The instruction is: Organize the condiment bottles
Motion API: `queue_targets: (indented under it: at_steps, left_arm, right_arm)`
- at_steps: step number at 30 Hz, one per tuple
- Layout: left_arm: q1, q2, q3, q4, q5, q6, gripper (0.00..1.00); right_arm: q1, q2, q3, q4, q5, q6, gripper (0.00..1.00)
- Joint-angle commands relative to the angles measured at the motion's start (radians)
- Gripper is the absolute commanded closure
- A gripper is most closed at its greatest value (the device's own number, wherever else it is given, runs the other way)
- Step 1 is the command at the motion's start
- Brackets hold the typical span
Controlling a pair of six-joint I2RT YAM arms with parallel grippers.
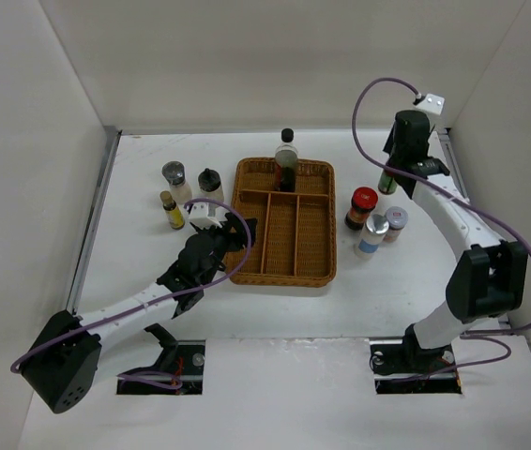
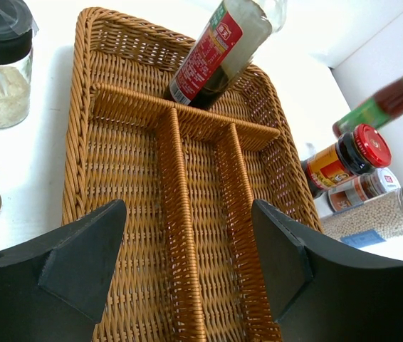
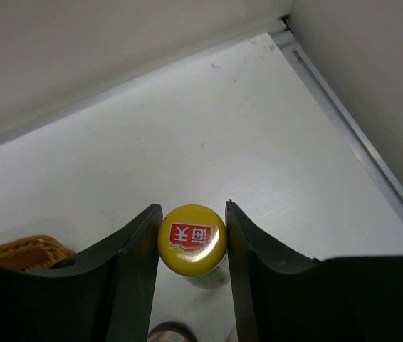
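Observation:
My right gripper lifts next, then moves toward the basket (image 1: 314, 274) and goes down into the free space beside the tall bottle in the basket's far section.
My right gripper (image 3: 192, 236) is shut on the yellow cap (image 3: 192, 239) of a green-labelled bottle (image 1: 387, 180) at the back right; I cannot tell whether the bottle is off the table. A tall bottle of dark liquid (image 1: 287, 159) stands in the wicker basket's (image 1: 314, 274) far compartment. A red-capped jar (image 1: 361, 206), a silver-capped bottle (image 1: 374, 233) and a small shaker (image 1: 396, 223) stand right of the basket. A grey-capped shaker (image 1: 174, 176), a black-capped jar (image 1: 210, 184) and a small yellow-capped bottle (image 1: 172, 210) stand to its left. My left gripper (image 2: 187, 263) is open and empty over the basket's near left part.
The basket has three long near compartments (image 2: 134, 214) with woven dividers. White walls close the table at the back and sides, with a metal rail (image 3: 358, 142) along the right wall near the held bottle.

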Motion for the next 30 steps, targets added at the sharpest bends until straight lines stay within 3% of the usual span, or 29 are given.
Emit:
queue_targets:
  at_steps: [1,19,30]
  left_arm:
    - [0.002,-0.019,-0.011,0.068,0.007,-0.006,0.30]
    - [0.003,-0.008,-0.011,0.070,0.007,-0.006,0.30]
    - [0.012,-0.002,-0.012,0.071,0.012,-0.013,0.30]
  right_arm:
    - [0.057,-0.053,0.154,0.164,0.032,-0.045,0.77]
    - [0.298,0.173,0.325,0.243,-0.074,0.016,0.76]
    - [0.339,0.236,0.155,0.344,-0.085,0.054,0.74]
